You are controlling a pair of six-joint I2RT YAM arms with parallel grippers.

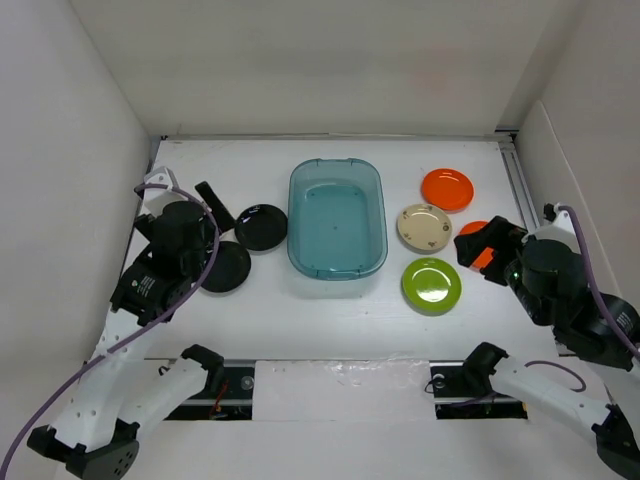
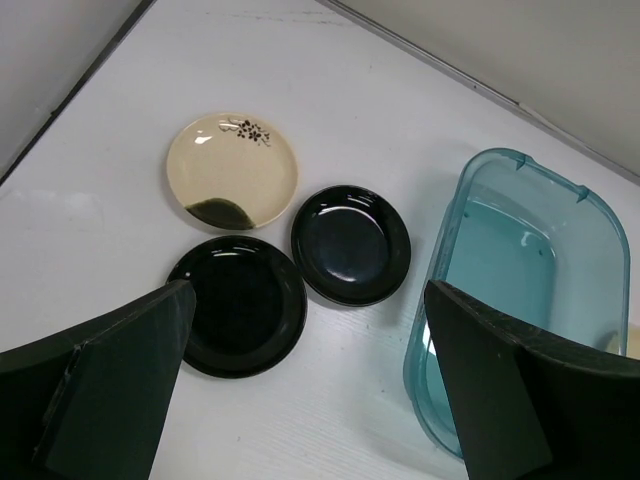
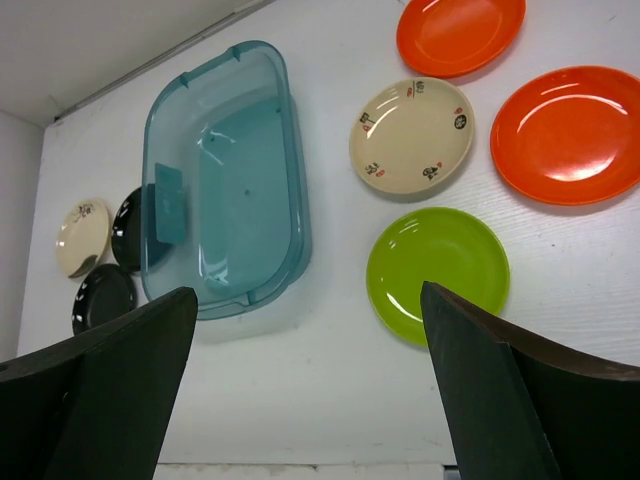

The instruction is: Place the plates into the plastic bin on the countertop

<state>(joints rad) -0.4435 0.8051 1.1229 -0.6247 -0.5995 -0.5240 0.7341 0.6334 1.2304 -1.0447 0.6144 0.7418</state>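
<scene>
My right gripper moves down onto the beige plate's rim beside the gap next, since a piece of bare countertop separates the beige plate [image 1: 424,227] from the second orange plate.
The teal plastic bin [image 1: 336,272] stands mid-table with no plates in it; it also shows in the left wrist view [image 2: 519,159] and the right wrist view [image 3: 300,205]. Two black plates [image 1: 261,227] [image 1: 224,267] lie left of it, seen closer in the left wrist view [image 2: 351,243] [image 2: 236,305]. To its right lie an orange plate [image 1: 447,189], a beige plate [image 1: 424,227], a green plate [image 1: 431,285] and a second orange plate [image 3: 570,135]. My left gripper [image 2: 310,400] is open above the black plates. My right gripper [image 3: 305,390] is open, above the second orange plate [image 3: 438,272].
A cream plate with a dark patch [image 2: 231,170] lies behind the black plates, hidden under my left arm in the top view. White walls close in the countertop [image 1: 330,330] on three sides. My right gripper [image 1: 482,250] covers most of the second orange plate from above.
</scene>
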